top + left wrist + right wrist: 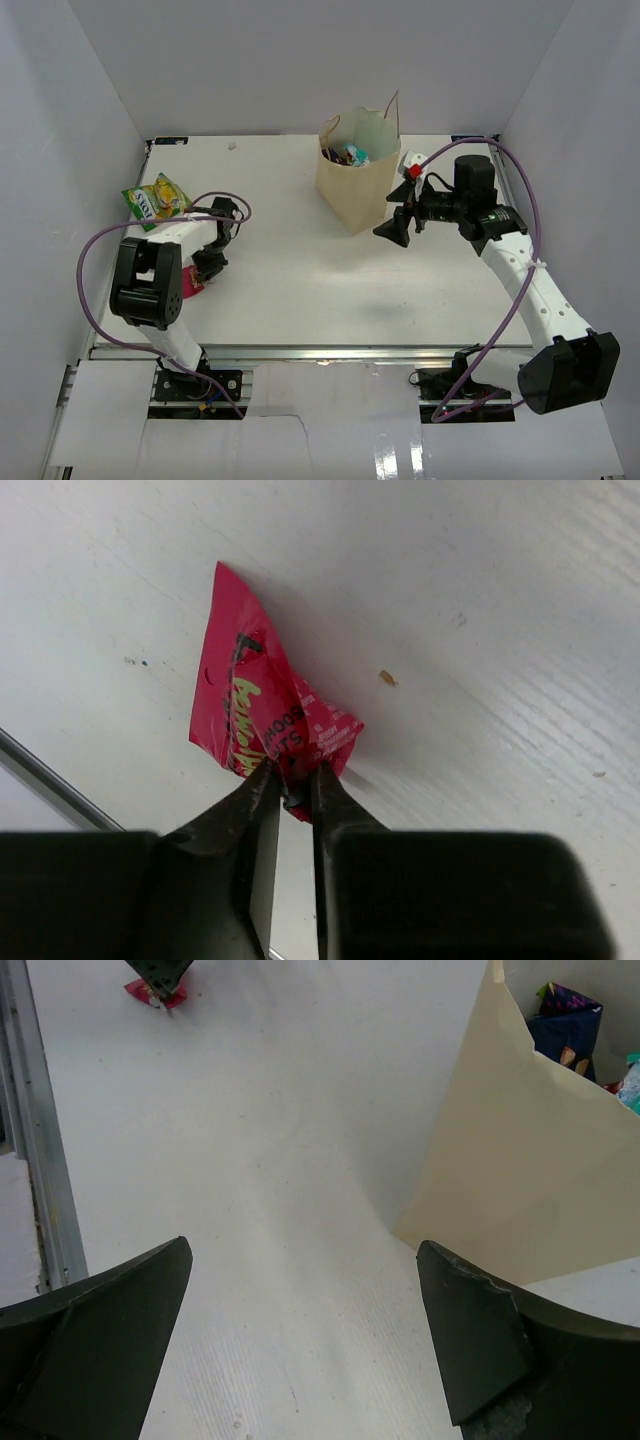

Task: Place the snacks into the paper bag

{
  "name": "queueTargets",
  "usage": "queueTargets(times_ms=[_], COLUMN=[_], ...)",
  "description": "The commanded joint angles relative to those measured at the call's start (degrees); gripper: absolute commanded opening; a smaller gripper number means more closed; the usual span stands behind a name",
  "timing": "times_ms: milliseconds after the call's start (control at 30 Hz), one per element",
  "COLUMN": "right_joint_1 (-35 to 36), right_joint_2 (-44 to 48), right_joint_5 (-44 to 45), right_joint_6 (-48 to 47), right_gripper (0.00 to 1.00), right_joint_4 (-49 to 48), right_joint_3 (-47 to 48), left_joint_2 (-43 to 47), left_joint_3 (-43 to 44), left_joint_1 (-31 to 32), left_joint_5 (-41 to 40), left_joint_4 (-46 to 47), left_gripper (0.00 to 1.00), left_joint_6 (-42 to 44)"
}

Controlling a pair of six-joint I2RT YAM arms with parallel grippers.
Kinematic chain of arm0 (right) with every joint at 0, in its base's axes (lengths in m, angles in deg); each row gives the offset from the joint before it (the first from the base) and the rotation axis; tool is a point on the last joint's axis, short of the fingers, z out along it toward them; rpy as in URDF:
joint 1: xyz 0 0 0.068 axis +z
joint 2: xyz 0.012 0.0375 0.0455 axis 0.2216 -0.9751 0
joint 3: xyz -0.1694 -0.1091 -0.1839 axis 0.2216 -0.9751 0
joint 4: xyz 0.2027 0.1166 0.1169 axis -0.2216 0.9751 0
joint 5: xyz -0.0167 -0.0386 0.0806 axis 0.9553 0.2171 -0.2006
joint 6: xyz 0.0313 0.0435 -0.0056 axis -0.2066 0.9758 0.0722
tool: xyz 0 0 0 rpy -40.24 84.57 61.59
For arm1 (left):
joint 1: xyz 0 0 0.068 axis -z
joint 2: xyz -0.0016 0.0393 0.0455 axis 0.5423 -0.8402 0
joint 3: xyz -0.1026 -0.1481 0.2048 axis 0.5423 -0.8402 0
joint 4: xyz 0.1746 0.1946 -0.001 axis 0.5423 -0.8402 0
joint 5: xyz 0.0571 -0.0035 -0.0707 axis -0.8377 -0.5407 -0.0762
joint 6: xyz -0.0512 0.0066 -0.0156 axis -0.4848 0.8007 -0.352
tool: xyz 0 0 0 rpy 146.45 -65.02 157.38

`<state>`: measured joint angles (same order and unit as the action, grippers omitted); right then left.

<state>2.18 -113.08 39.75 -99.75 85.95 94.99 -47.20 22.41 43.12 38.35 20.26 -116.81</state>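
Note:
My left gripper holds the red-pink packet. I need to move my right gripper to the left in the top view next, onto the loose end of the red-pink packet (pixel 255 715).
The tan paper bag (pixel 357 185) stands upright at the back middle with several snack packets inside; it also shows in the right wrist view (pixel 520 1180) with a dark blue-purple packet (pixel 565 1022) in it. My left gripper (pixel 292 778) is shut on the edge of a red-pink snack packet (pixel 255 715) lying on the table at the left (pixel 194 284). A green-yellow packet (pixel 156 199) lies at the far left. My right gripper (pixel 397 228) is open and empty, just right of the bag's front corner, and it also shows in the right wrist view (pixel 305 1260).
The white table (pixel 300 280) has a metal rail along its near edge (pixel 40 1170). White walls enclose the back and sides. A small red-and-white part (pixel 411 165) sits on the right arm beside the bag.

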Motion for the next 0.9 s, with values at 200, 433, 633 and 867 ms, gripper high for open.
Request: queueTargets(times_ms=[200,433,633,867], right_joint_1=[-0.04,8.47,23.15,24.65], right_joint_2=[2.74,0.82,-5.86,-9.64], right_joint_5=[-19.42,-16.32,4.36,-6.65], right_joint_6=[-10.72,-12.33,-9.76,-33.32], right_gripper=[1.0,0.94,1.0,0.9], right_joint_4=[7.79,6.26,-0.79,-1.93], right_joint_3=[-0.09,-1.31,-1.15,1.5], left_joint_2=[10.34,18.71,20.74,20.13], left_joint_3=[0.89,-0.06,-4.89,-9.47], left_joint_1=[-1.14,-1.14,-1.06,-1.06], left_joint_5=[16.08,45.54,69.33,91.43], left_joint_4=[7.62,18.51,38.45,56.21], left_gripper=[0.0,0.0,0.0,0.0], left_joint_6=[5.11,-2.78,-15.62,-16.16])
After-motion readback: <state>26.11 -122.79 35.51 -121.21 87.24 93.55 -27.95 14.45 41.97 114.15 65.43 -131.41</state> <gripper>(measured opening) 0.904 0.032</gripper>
